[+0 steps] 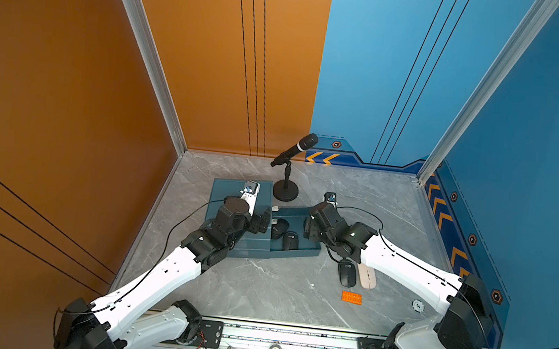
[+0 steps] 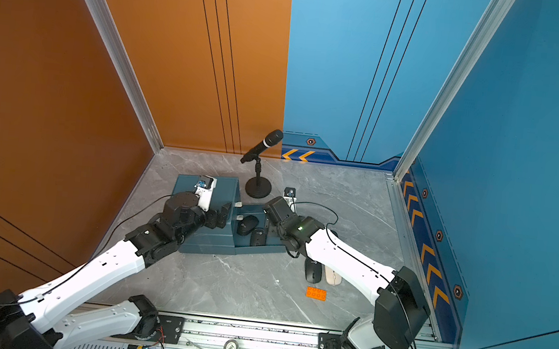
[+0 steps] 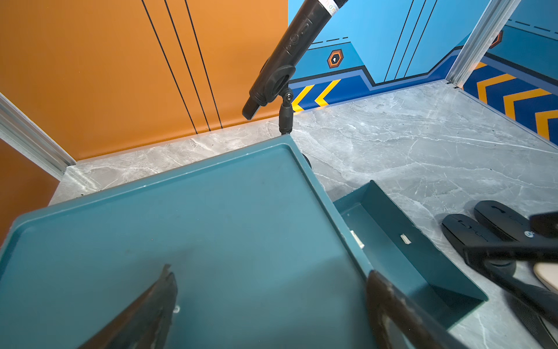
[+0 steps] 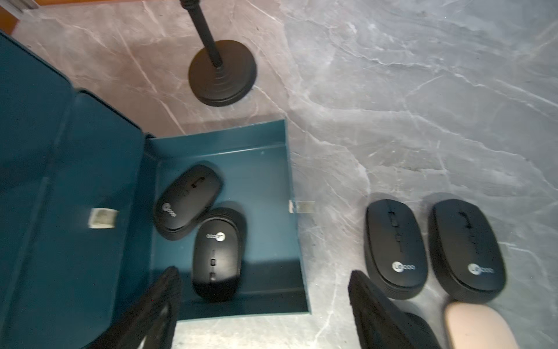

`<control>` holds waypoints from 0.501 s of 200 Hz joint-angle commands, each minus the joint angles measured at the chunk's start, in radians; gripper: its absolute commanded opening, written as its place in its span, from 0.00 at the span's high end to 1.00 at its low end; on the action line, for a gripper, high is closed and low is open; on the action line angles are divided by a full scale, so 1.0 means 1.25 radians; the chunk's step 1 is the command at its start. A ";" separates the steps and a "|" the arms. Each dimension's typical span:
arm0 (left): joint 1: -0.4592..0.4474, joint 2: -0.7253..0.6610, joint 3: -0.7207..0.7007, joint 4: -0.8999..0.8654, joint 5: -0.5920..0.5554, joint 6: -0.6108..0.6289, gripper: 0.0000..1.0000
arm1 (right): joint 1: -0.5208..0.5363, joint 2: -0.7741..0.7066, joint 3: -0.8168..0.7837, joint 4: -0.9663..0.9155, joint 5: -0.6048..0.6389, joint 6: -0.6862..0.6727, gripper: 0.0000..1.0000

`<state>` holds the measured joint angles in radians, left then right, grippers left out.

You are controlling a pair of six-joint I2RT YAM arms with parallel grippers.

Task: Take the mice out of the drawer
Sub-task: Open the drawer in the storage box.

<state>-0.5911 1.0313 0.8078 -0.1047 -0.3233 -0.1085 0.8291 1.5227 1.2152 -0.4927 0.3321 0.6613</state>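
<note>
Next, my right gripper moves down into the drawer [image 1: 296, 253] and toward the cabinet, astride the mouse beside the angled one, since its long sides face my gripper's fingers.
The teal drawer [image 1: 296, 253] [image 4: 289, 169] stands pulled out of its cabinet [image 1: 229, 191] [image 3: 211, 226]. Two black mice lie inside it, one [image 4: 187, 201] [image 1: 279, 228] angled and the other [image 4: 216, 253] [image 1: 290, 241] beside it. On the table outside lie three black mice [image 4: 394, 247] [image 4: 466, 247] and a cream one [image 4: 480, 326] [image 1: 366, 277]. In both top views only one black mouse [image 1: 347, 273] [image 2: 311, 271] shows there, beside the right arm. My right gripper [image 4: 264, 273] [image 1: 308, 227] hangs open over the drawer's outer end, holding nothing. My left gripper [image 3: 270, 272] [image 1: 263, 222] is open above the cabinet top.
A black microphone on a round-based stand [image 1: 287, 169] [image 4: 222, 74] stands just behind the drawer. An orange studded plate [image 1: 351, 297] lies on the marble table toward the front right, with a small white disc [image 1: 417, 305] near it. Walls close in the back and both sides.
</note>
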 commanded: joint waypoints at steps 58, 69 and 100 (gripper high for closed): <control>-0.004 -0.014 0.004 -0.043 0.011 0.034 0.02 | 0.012 0.260 0.155 -0.033 -0.154 0.029 0.17; -0.003 -0.022 0.001 -0.041 0.004 0.036 0.02 | 0.012 0.279 0.161 -0.032 -0.154 0.024 0.17; 0.003 -0.036 -0.001 -0.038 0.003 0.038 0.02 | 0.012 0.326 0.179 -0.035 -0.157 -0.018 0.18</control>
<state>-0.5911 1.0084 0.8093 -0.1265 -0.3294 -0.0822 0.8452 1.9022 1.3987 -0.4950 0.1509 0.6746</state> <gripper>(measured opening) 0.976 0.826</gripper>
